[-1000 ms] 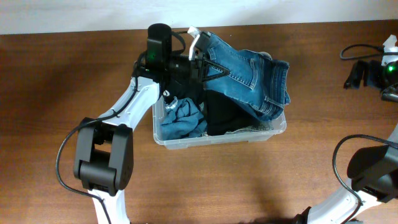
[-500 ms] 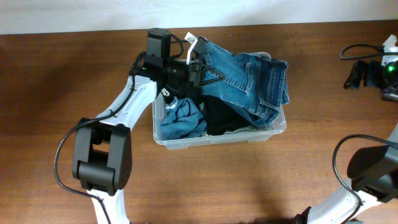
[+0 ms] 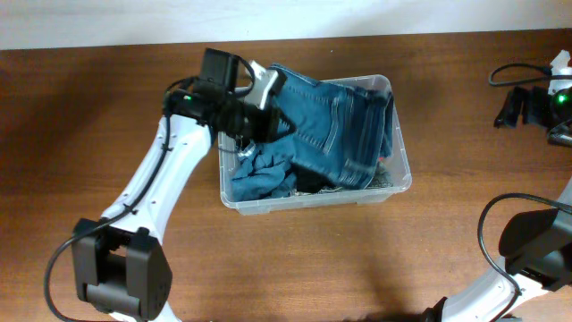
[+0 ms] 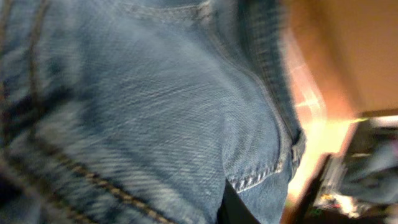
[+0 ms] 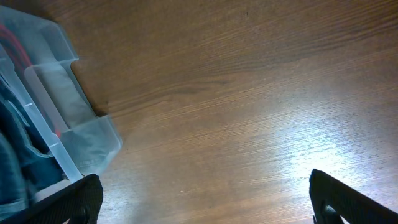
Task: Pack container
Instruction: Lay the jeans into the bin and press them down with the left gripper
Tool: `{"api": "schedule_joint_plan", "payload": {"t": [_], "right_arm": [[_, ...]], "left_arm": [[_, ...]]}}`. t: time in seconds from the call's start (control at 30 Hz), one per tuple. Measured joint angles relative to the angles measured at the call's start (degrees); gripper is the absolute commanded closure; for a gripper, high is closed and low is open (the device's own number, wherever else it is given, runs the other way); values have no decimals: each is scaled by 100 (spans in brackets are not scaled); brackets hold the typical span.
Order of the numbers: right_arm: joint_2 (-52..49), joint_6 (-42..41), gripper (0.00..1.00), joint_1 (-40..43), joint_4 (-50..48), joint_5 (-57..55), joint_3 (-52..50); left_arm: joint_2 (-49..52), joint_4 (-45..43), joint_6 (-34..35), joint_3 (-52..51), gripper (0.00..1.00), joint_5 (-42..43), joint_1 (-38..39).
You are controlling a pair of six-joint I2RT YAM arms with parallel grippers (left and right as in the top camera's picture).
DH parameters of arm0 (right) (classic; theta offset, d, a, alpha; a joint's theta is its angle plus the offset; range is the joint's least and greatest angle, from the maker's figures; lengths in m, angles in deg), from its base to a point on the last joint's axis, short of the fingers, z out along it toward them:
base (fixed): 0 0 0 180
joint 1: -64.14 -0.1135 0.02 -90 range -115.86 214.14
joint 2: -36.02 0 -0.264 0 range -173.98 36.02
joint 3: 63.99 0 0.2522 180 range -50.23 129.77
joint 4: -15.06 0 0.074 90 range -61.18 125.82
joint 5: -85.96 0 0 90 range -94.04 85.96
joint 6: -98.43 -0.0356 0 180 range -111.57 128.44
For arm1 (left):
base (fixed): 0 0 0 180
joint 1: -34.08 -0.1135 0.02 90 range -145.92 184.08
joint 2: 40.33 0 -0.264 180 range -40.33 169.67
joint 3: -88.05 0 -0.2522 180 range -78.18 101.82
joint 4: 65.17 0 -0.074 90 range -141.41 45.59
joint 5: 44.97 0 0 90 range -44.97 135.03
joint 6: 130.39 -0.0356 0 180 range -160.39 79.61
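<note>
I should move my left gripper down and back toward the teal-blue garment (image 3: 261, 176) next and release the jeans (image 3: 331, 125) there.
The container (image 3: 404, 183) is a clear plastic bin in the middle of the table; one of its corners (image 5: 62, 124) shows in the right wrist view. Blue jeans (image 3: 331, 125) lie spread across its top. At the bin's back left corner my left gripper (image 3: 264, 103) is shut on the jeans' leg end, and blurred denim (image 4: 155, 106) fills most of the left wrist view and hides all but a black fingertip at the bottom edge. My right gripper (image 3: 527, 107) rests at the far right edge of the table. It stands open (image 5: 205, 199) over bare wood, with nothing between its fingers.
A crumpled teal-blue garment (image 3: 262, 174) lies in the bin's front left part. A strip of black cloth (image 3: 308, 183) shows beside it under the jeans. A dark cable (image 3: 514, 72) loops on the table near the right arm.
My left gripper has moved left and lower with the jeans. The jeans now lie flatter over the bin and cover most of the black cloth. The right arm has not moved.
</note>
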Motion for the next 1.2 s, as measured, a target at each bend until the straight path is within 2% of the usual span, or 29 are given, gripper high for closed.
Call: {"api": "schedule_joint_plan", "payload": {"t": [0.03, 0.17, 0.23, 0.3, 0.53, 0.57, 0.6, 0.63, 0.67, 0.73, 0.77, 0.93, 1.13, 1.17, 1.2], "right_arm": [[0, -2, 2, 0, 0, 2, 0], [0, -2, 2, 0, 2, 0, 0], [0, 0, 2, 0, 0, 0, 0], [0, -4, 2, 0, 0, 2, 0], [0, -2, 2, 0, 0, 0, 0], [0, -2, 2, 0, 2, 0, 0], [0, -2, 2, 0, 0, 2, 0], [0, -2, 2, 0, 0, 2, 0], [0, -2, 2, 0, 0, 2, 0], [0, 0, 2, 0, 0, 2, 0], [0, -2, 2, 0, 0, 2, 0], [0, 2, 2, 0, 0, 0, 0], [0, 0, 2, 0, 2, 2, 0], [0, -4, 2, 0, 0, 0, 0], [0, 0, 2, 0, 0, 2, 0]], "left_arm": [[0, 249, -48, 0, 95, -529, 131], [0, 385, -105, -2, 95, -1414, 400], [0, 398, -105, 0, 95, -1672, 492], [-2, 448, -105, 0, 99, -1934, 575], [0, 1250, 247, 0, 98, -3051, 660], [0, 1300, 291, 0, 87, -3130, 660], [0, 1322, 321, 0, 60, -3174, 660], [0, 1344, 339, 0, 45, -3226, 660], [0, 1373, 354, 0, 40, -3322, 660], [0, 1427, 382, 0, 22, -3515, 647], [0, 1425, 404, 0, 18, -3580, 632], [0, 1414, 437, 13, 16, -3810, 623], [-13, 1451, 439, 688, 13, -4138, 623], [-66, 1447, 442, 804, 16, -4190, 623], [-136, 1440, 461, 868, 30, -4221, 623]]}}
